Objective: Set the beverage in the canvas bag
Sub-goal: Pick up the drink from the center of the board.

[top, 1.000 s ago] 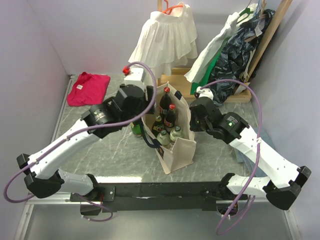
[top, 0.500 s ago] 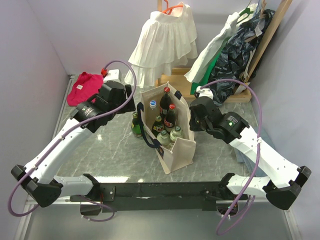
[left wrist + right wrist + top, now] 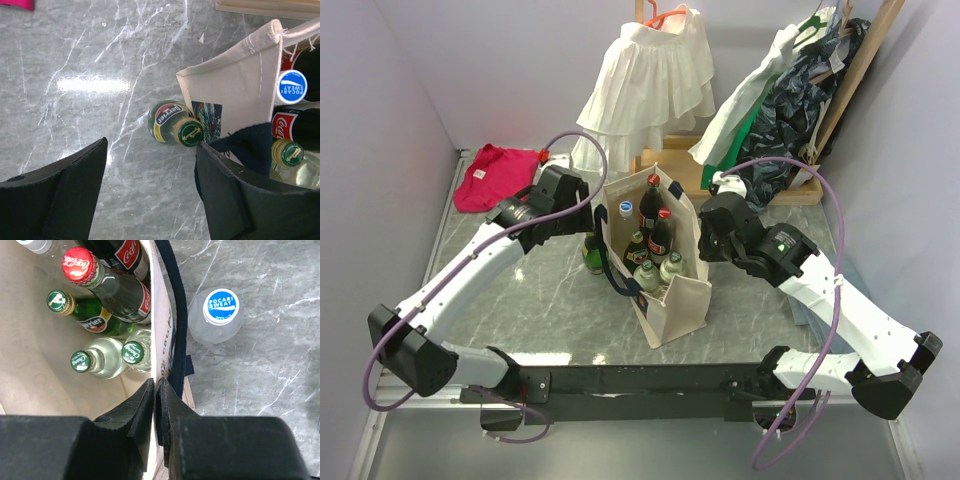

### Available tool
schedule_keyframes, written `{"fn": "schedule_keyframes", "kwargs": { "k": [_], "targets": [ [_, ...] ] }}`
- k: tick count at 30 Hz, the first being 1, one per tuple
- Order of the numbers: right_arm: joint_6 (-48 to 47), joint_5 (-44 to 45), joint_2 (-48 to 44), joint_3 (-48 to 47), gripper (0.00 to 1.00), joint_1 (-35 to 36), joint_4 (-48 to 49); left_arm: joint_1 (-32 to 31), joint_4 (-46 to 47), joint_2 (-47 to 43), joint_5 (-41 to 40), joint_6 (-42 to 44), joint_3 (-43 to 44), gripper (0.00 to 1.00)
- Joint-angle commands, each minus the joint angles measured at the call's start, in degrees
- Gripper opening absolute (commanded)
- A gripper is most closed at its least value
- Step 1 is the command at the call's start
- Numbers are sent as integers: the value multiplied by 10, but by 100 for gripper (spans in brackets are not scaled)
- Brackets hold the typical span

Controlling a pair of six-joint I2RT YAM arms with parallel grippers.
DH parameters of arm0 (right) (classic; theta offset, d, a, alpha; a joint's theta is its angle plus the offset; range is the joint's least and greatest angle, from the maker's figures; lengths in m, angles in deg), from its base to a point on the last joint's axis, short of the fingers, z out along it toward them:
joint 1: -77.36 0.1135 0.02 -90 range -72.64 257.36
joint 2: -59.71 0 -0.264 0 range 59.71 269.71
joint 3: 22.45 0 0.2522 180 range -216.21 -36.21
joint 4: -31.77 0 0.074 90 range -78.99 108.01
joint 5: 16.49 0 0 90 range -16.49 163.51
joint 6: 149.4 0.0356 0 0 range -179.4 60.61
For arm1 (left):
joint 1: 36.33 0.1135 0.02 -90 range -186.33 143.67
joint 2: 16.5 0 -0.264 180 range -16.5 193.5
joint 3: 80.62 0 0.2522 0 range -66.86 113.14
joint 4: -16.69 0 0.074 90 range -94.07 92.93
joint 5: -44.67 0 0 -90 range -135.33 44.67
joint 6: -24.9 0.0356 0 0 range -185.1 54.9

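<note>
My left gripper will next move toward the bag and go down to straddle the Perrier bottle's green cap (image 3: pixel 191 132), which is below, in line with the bag-side finger.
The cream canvas bag (image 3: pixel 672 300) with navy handles stands mid-table, with several beverage bottles upright inside it (image 3: pixel 95 362). A green Perrier bottle (image 3: pixel 170 128) stands on the table just outside the bag's left wall (image 3: pixel 240 90). My left gripper (image 3: pixel 150 170) hovers open and empty above the table, just short of that bottle, its right finger (image 3: pixel 240 200) against the navy handle. My right gripper (image 3: pixel 156 390) is shut on the bag's right wall (image 3: pixel 159 330). A Pocari Sweat bottle (image 3: pixel 217 315) stands on the table outside that wall.
A red cloth (image 3: pixel 495 175) lies at the back left. White and dark garments (image 3: pixel 650 80) hang on a wooden rack (image 3: pixel 685 170) behind the bag. Grey walls close in both sides.
My left arm has drawn back leftward from above the bag and now hangs over the Perrier bottle. A Pocari Sweat cap now shows inside the bag. The right arm has stayed put.
</note>
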Motion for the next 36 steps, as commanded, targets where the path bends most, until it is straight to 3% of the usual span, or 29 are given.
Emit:
{"fn": "schedule_keyframes", "kwargs": {
  "k": [1, 17, 36],
  "targets": [
    [-1, 7, -7, -28, 18, 2, 12, 5, 27, 13, 21, 1, -4, 75],
    [-6, 11, -1, -35, 19, 1, 9, 5, 66, 45, 82, 19, -10, 72],
    [-2, 15, -1, -27, 19, 2, 10, 5, 85, 75, 68, 24, -28, 67]
  ]
}}
